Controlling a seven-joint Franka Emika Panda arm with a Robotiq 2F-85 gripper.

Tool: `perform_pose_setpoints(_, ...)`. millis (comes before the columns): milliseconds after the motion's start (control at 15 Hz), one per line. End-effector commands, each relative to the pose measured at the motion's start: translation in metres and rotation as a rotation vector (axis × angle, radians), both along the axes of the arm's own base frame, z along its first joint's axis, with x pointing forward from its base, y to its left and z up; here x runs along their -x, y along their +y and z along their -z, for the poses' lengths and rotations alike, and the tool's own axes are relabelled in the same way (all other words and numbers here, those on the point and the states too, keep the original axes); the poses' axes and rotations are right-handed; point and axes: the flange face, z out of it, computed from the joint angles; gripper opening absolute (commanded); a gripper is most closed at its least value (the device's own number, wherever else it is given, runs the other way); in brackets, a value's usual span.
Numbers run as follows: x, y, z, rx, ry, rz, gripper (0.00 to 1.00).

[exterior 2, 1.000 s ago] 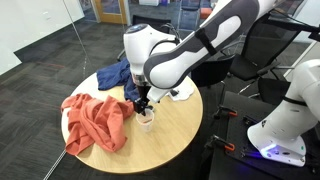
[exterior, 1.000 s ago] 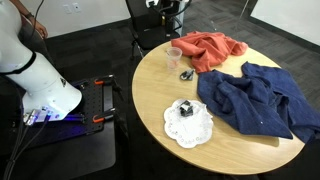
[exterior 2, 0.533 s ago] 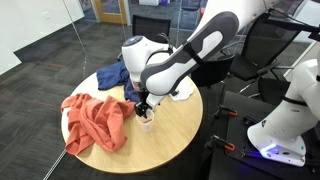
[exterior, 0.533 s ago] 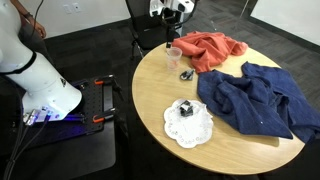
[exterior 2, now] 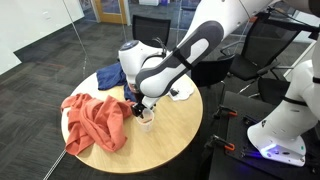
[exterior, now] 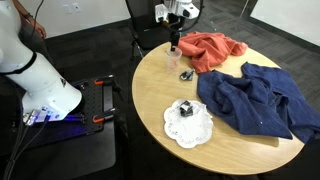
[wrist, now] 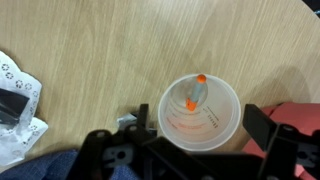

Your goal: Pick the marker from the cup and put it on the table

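Note:
My gripper is above the marker's orange end, which sticks out past the cup's rim. I need to lower my gripper next until its open fingers are on either side of that end.
A clear plastic cup (wrist: 226, 137) stands on the round wooden table (wrist: 90, 50). A marker (wrist: 196, 93) with an orange cap leans inside it. My gripper (wrist: 182, 138) is open and points down over the cup, with one finger on each side of it. The fingers do not touch the marker. In both exterior views the gripper (exterior: 174, 40) (exterior 2: 143, 106) hangs just above the cup (exterior: 174, 58) (exterior 2: 147, 120) near the table's edge.
An orange-red cloth (exterior: 212, 50) (exterior 2: 95, 120) lies beside the cup. A blue cloth (exterior: 260, 95) covers part of the table. A white doily (exterior: 187, 125) holds a small black object. A crumpled silver-and-black wrapper (wrist: 130, 120) lies close to the cup. A chair (exterior: 150, 25) stands behind the table.
My arm has come down towards the cup, and the gripper is now lower and closer over it. The cup and the marker have not moved.

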Motion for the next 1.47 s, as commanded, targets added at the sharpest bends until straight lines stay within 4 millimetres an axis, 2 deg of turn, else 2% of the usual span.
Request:
perform_pose_setpoints(0,-0.011,0.004,-0.001,-0.003,-0.012,-0.021,0.85)
perform_pose_setpoints(67,-0.012,0.004,0.000,-0.003,-0.011,-0.020,0.78)
perform_pose_setpoints(133,-0.014,0.005,0.002,-0.003,-0.008,-0.020,0.79)
perform_pose_setpoints(333,-0.019,0.008,0.006,-0.004,0.001,-0.025,0.69)
perform_pose_setpoints(400,-0.020,0.008,0.008,-0.004,0.003,-0.026,0.62)
perform_pose_setpoints(467,-0.022,0.009,0.010,-0.004,0.007,-0.025,0.60)
perform_pose_setpoints(600,-0.024,0.008,0.015,-0.004,0.012,-0.021,0.42)
perform_pose_setpoints(800,-0.028,0.005,0.023,-0.003,0.022,-0.012,0.32)
perform_pose_setpoints(867,-0.028,0.003,0.025,-0.003,0.025,-0.009,0.36)
perform_pose_setpoints(1067,-0.029,0.000,0.033,-0.005,0.043,-0.003,0.37)
perform_pose_setpoints(1400,-0.029,-0.001,0.044,-0.011,0.076,-0.008,0.32)
